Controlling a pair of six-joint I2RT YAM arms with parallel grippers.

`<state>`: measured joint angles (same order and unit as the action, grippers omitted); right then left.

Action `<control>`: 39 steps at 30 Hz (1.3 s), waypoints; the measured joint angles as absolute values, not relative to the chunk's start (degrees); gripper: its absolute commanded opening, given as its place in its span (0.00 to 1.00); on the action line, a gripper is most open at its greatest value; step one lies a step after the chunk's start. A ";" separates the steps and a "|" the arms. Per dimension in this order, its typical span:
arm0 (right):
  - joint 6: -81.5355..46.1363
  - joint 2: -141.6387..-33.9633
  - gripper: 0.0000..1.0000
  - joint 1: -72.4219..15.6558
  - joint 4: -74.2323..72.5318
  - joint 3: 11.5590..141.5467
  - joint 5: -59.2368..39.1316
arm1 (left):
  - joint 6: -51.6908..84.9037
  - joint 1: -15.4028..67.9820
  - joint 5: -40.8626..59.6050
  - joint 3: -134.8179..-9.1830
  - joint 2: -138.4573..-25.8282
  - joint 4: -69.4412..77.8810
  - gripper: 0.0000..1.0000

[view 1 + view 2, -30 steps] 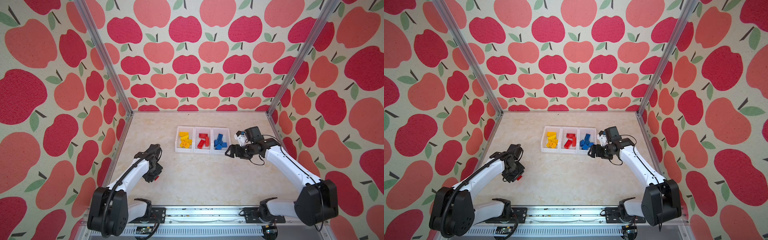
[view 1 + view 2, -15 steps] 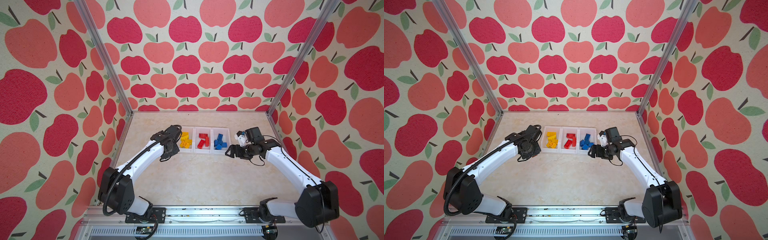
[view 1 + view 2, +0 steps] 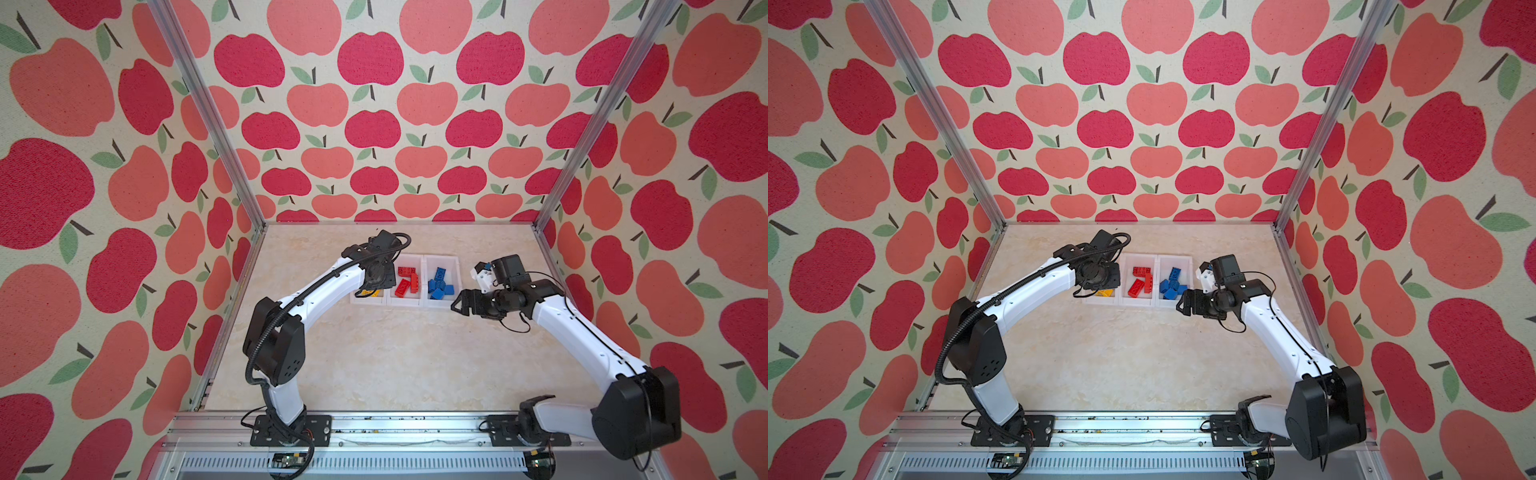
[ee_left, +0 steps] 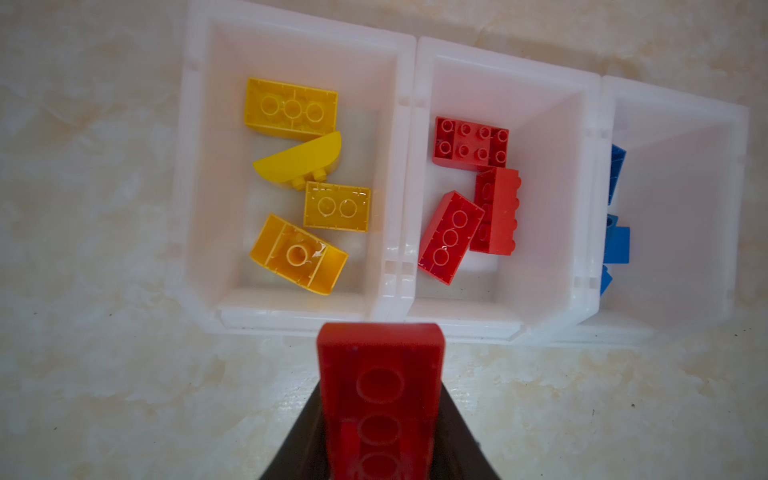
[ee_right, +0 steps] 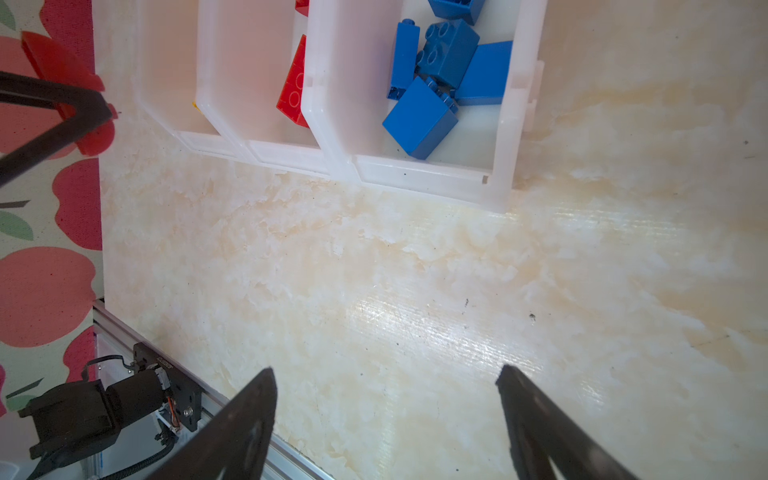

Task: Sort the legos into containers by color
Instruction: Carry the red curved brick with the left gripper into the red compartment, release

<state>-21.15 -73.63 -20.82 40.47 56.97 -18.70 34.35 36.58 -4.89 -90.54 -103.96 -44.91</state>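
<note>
My left gripper needs to move outward next and over the middle bin (image 3: 405, 282) (image 4: 468, 200), then go down there to let go of the red lego, because the other red legos are in that bin.
My left gripper (image 4: 379, 395) is shut on a red lego (image 4: 379, 361), hollow underside toward the camera. It hovers over the near rim of the containers (image 4: 409, 166), three joined white bins, about where the yellow and red bins meet. In both top views the left gripper (image 3: 376, 276) covers most of the yellow bin. Several yellow legos (image 4: 291, 108) lie in one end bin, three red legos (image 4: 469, 143) in the middle bin, and several blue legos (image 5: 419, 118) in the other end bin. My right gripper (image 5: 384, 374) stands open and empty above bare table beside the blue bin (image 3: 440, 282).
The bins sit mid-table toward the back wall. Apple-patterned walls with metal corner posts (image 3: 582, 124) enclose the marble-look table (image 3: 395, 357). A metal rail (image 3: 374, 424) carrying both arm bases runs along the front edge.
My left arm has swung from the near left of the table forward to the bins, carrying the red lego. The right arm has stayed still.
</note>
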 measured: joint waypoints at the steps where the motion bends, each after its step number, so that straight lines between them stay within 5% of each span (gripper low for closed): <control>1: -21.15 -73.60 0.86 -20.82 40.47 56.97 -18.63 | 33.52 36.75 -4.36 -91.68 -105.10 -44.77 0.22; 22: -21.54 -72.42 0.86 -20.82 40.32 56.21 -17.89 | 25.98 37.69 -3.84 -121.93 -132.07 -53.04 0.23; 39: -21.54 -72.10 0.86 -20.75 40.32 55.88 -17.89 | 26.46 37.76 -7.57 -125.67 -134.58 -58.11 0.58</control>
<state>-21.54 -72.10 -20.75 40.32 55.88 -17.89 26.46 37.76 -7.57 -125.67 -134.58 -58.11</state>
